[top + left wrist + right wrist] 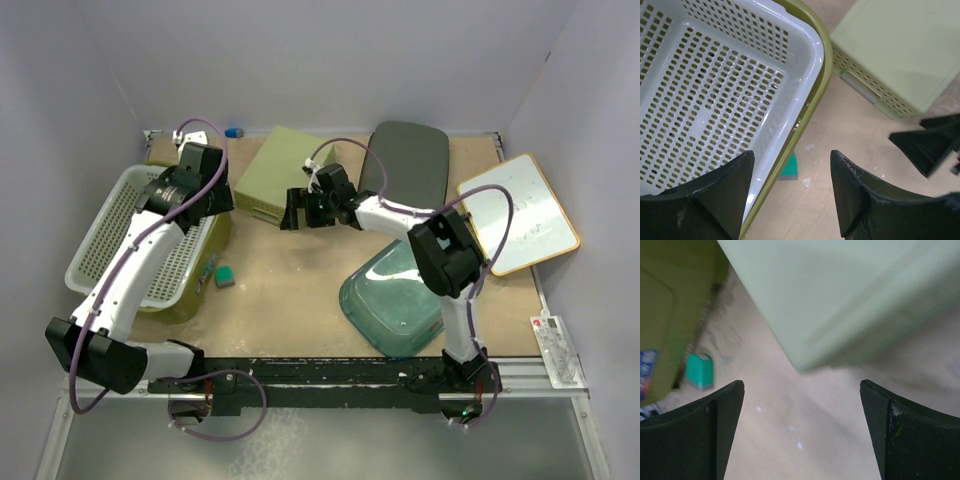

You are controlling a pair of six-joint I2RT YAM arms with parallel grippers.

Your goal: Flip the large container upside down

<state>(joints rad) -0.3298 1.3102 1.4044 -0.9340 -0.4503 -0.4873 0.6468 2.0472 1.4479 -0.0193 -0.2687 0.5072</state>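
My left gripper will move down astride the white basket's rim (207,229) (775,161) on the side of the teal block, since the basket sits in the olive tub with its open side up.
A large clear teal-tinted container (395,300) lies on the table at the near right, under my right arm. A pale green perforated box (285,175) sits bottom-up at the back centre, also in the left wrist view (900,55) and the right wrist view (840,295). My right gripper (298,212) is open and empty, hovering just in front of that box's near corner (802,385). My left gripper (207,205) is open and empty above the right rim of the white basket (791,155).
The white perforated basket (130,235) rests in an olive tub (215,250) at the left. A small teal block (225,275) lies beside the tub. A dark grey lid (410,160) lies at the back; a whiteboard (520,212) lies at the right.
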